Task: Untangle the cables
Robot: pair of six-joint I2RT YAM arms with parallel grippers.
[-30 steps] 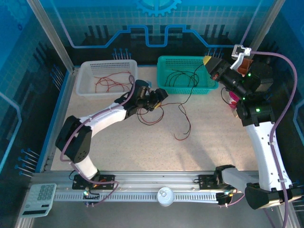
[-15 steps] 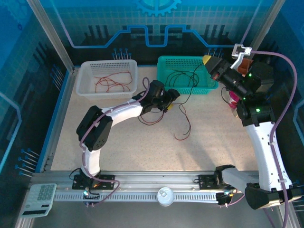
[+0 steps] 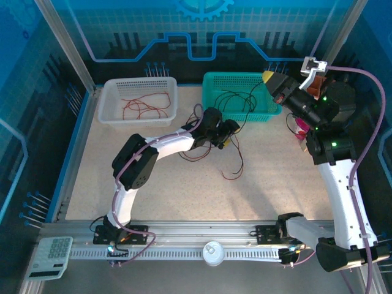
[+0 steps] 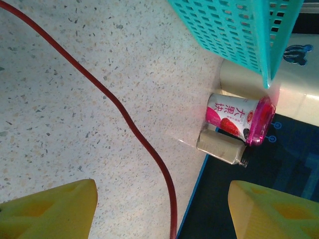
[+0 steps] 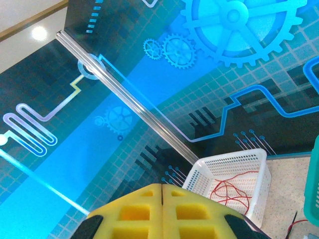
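The red cable already runs between my wide-open yellow fingers, so I will lower my left gripper a little onto that part of the red cable [image 4: 172, 206] and close on it.
A tangle of thin red and black cables [image 3: 229, 160] lies on the speckled table in front of the teal basket [image 3: 214, 98]; black cables [image 3: 236, 98] trail over that basket's front rim. More red cables [image 3: 142, 108] rest in the white basket [image 3: 111, 98], also seen in the right wrist view as red cables [image 5: 233, 191]. My left gripper [image 3: 225, 136] hangs open over the tangle. In its wrist view a red cable [image 4: 130, 124] runs between the wide-apart yellow fingers [image 4: 47, 209], untouched. My right gripper [image 3: 267, 78] is raised at the teal basket's right corner, its yellow pads [image 5: 162, 211] pressed together with a black cable held between them.
A pink cup [image 4: 239, 118] and a small clear bottle [image 4: 223, 148] stand upright at the table's right edge by the teal basket's corner [image 4: 244, 30]. A grey calculator [image 3: 52, 256] sits off the table's front left. Glass walls enclose the table.
My left arm has stretched right, carrying its gripper from near the white basket to the tangle in front of the teal basket. The loose cables on the table have shifted slightly. The right arm is still.
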